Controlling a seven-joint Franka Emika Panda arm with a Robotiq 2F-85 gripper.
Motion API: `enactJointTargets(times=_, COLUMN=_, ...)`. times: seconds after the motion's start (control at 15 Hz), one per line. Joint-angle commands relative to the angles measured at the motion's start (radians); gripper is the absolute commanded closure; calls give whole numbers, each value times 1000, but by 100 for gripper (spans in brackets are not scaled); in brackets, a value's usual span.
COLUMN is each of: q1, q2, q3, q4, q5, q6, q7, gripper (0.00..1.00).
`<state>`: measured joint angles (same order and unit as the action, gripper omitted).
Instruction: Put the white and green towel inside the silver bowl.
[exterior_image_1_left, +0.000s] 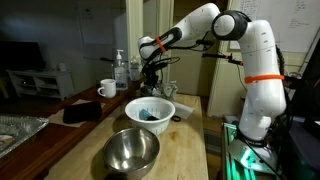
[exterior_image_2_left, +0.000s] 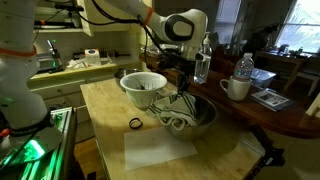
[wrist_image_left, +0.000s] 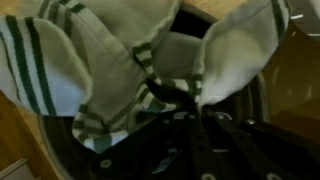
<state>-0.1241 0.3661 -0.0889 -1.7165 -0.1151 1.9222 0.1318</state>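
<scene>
The opening of the silver bowl lies below my gripper, beyond the bowl's draped rim. Next I should lower my gripper toward the bowl's dark inside and release the bunched towel there.
The white towel with green stripes (exterior_image_2_left: 178, 112) hangs bunched from my gripper (exterior_image_2_left: 185, 88), and its lower folds lie in and over the near rim of a silver bowl (exterior_image_2_left: 205, 115). In the wrist view the towel (wrist_image_left: 100, 60) fills the upper frame, and my dark fingers (wrist_image_left: 170, 100) are pinched together on a fold of it above the bowl's dark inside (wrist_image_left: 275, 105). In an exterior view my gripper (exterior_image_1_left: 152, 75) hangs behind a white bowl, and the towel is hard to make out there.
A white bowl (exterior_image_2_left: 143, 88) with something blue inside (exterior_image_1_left: 150, 112) stands next to the silver bowl. Another silver bowl (exterior_image_1_left: 132, 150), which looks empty, sits at the table's front. There is a black ring (exterior_image_2_left: 135, 123), a white mat (exterior_image_2_left: 160, 150), a white mug (exterior_image_2_left: 235, 88) and bottles (exterior_image_2_left: 243, 68).
</scene>
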Motion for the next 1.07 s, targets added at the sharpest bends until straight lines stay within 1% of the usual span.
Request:
enactJointTargets(times=0.0, q1=19, q2=0, q3=-26, q4=-13, q5=-3, q6=102, q7=88, gripper=98)
enactJointTargets(times=0.13, q1=17, q2=10, q3=-32, q4=-17, q5=24, q6=190, q7=149, gripper=98)
enactJointTargets(times=0.27, q1=16, q2=27, q3=-41, q4=-9, q5=43, q6=229, q7=212, gripper=98)
enactJointTargets(times=0.47, q1=30, q2=50, q3=-68, q4=-25, q5=9, q6=302, q7=299, gripper=98)
enactJointTargets(times=0.67, q1=45, q2=88, q3=-101, q4=-33, q5=-19, q6=348, q7=368, gripper=98)
enactJointTargets(times=0.93, q1=69, q2=119, q3=-132, q4=-46, q5=-28, q6=357, q7=426, gripper=98)
enactJointTargets(times=1.0, q1=70, q2=124, q3=-135, q4=-38, q5=-23, q6=335, q7=428, gripper=98)
